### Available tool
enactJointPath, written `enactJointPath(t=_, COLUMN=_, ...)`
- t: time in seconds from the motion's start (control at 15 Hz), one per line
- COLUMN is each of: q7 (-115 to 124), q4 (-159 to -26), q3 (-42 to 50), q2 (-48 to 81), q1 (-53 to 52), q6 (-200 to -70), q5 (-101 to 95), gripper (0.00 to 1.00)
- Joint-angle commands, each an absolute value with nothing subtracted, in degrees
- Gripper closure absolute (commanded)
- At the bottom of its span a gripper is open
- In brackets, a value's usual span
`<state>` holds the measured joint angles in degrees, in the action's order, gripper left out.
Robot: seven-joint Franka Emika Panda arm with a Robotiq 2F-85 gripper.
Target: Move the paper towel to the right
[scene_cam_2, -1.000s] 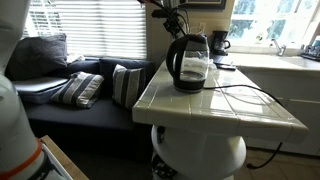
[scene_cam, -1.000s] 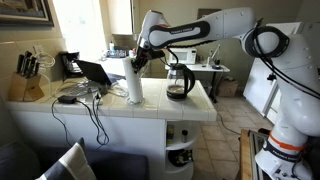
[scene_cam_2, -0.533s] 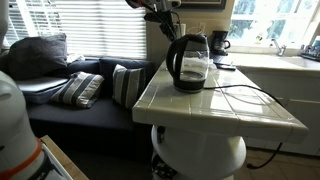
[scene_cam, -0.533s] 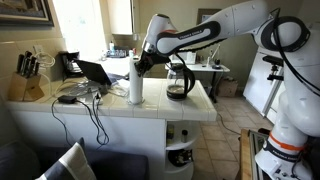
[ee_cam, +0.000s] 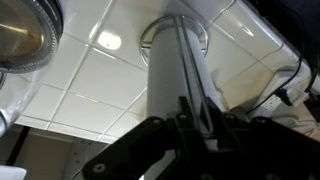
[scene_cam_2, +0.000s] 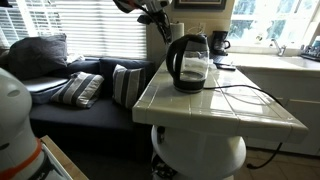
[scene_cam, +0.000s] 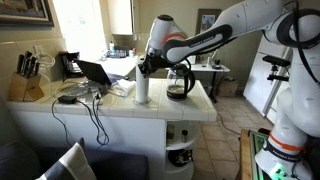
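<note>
The gripper shifts the upright paper towel back toward its own base and the glass kettle (scene_cam: 179, 83) next and releases the towel short of the kettle, since empty tiles lie between them.
The paper towel (scene_cam: 142, 90) is a tall white roll standing upright on the white tiled counter (scene_cam: 120, 108), just left of the glass kettle (scene_cam: 179, 83). My gripper (scene_cam: 143, 68) sits on top of the roll, shut on its upper end. In the wrist view the roll (ee_cam: 172, 70) runs down from between my fingers (ee_cam: 196, 116) to the tiles. In an exterior view my gripper (scene_cam_2: 157, 17) hangs behind the kettle (scene_cam_2: 190, 62); the white roll shows below my gripper there.
The kettle (ee_cam: 22, 35) stands close beside the roll. A laptop (scene_cam: 95, 72), a phone, a knife block (scene_cam: 30, 80) and loose cables (scene_cam: 85, 100) lie on the left part of the counter. A cable (scene_cam_2: 240, 95) crosses the counter near the kettle.
My gripper has moved right along the counter with the paper towel held in it, and the roll now stands nearer to the kettle.
</note>
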<state>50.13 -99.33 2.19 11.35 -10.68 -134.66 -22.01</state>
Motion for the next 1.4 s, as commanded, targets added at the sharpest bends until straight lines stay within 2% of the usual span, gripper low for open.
enactJointPath(t=0.0, q7=58.6, q4=-103.3, q3=2.2, q2=7.7, q1=-11.1, q6=-131.9, q5=-25.8, gripper=0.95)
enactJointPath(t=0.53, q7=68.6, q4=-106.7, q3=1.1, q2=4.0, q1=-8.6, q6=-131.6, q5=-24.4, gripper=0.95)
enactJointPath(t=1.13, q7=68.6, q4=-106.4, q3=-0.3, q2=3.8, q1=-7.9, q6=-125.2, q5=-25.4, gripper=0.95)
enactJointPath(t=1.2, q7=68.6, q4=-106.1, q3=-0.4, q2=4.0, q1=-7.8, q6=-124.8, q5=-25.6, gripper=0.56)
enactJointPath(t=1.27, q7=68.4, q4=-105.9, q3=-0.5, q2=4.1, q1=-7.8, q6=-124.4, q5=-25.5, gripper=0.55)
enactJointPath(t=1.33, q7=68.1, q4=-105.8, q3=-0.7, q2=4.2, q1=-7.7, q6=-124.2, q5=-25.2, gripper=0.48)
